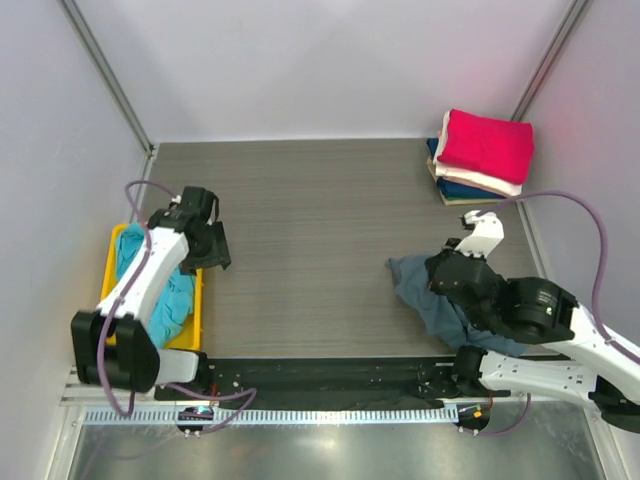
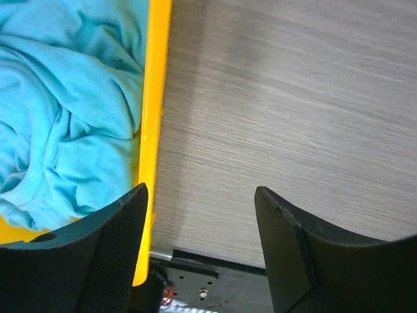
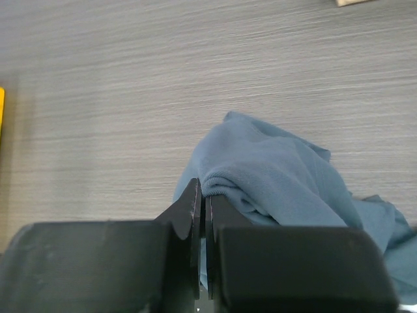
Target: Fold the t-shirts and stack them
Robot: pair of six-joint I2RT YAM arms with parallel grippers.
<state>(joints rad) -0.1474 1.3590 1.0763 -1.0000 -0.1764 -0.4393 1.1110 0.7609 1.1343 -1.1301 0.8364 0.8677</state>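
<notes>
My right gripper next swings the crumpled t-shirt's fold left in the top view and lets go toward the bare tabletop, where it has room to spread.
The slate grey-blue t-shirt (image 1: 425, 296) hangs from my right gripper over the table at the near right. My right gripper (image 3: 204, 208) is shut on a fold of this t-shirt (image 3: 287, 176); in the top view the gripper (image 1: 447, 272) sits over its upper edge. The teal t-shirt (image 1: 172, 295) lies bunched in the yellow bin (image 1: 198, 310) at the left, and shows in the left wrist view (image 2: 65, 111). My left gripper (image 2: 201, 195) is open and empty above the bin's right rim (image 2: 155, 117). Folded crimson (image 1: 487, 144), cream (image 1: 490, 181) and navy (image 1: 470, 191) t-shirts are stacked at the far right.
A black base strip (image 1: 330, 375) runs along the near table edge. Grey walls close in the left, back and right sides. Purple cables (image 1: 590, 225) loop from both arms.
</notes>
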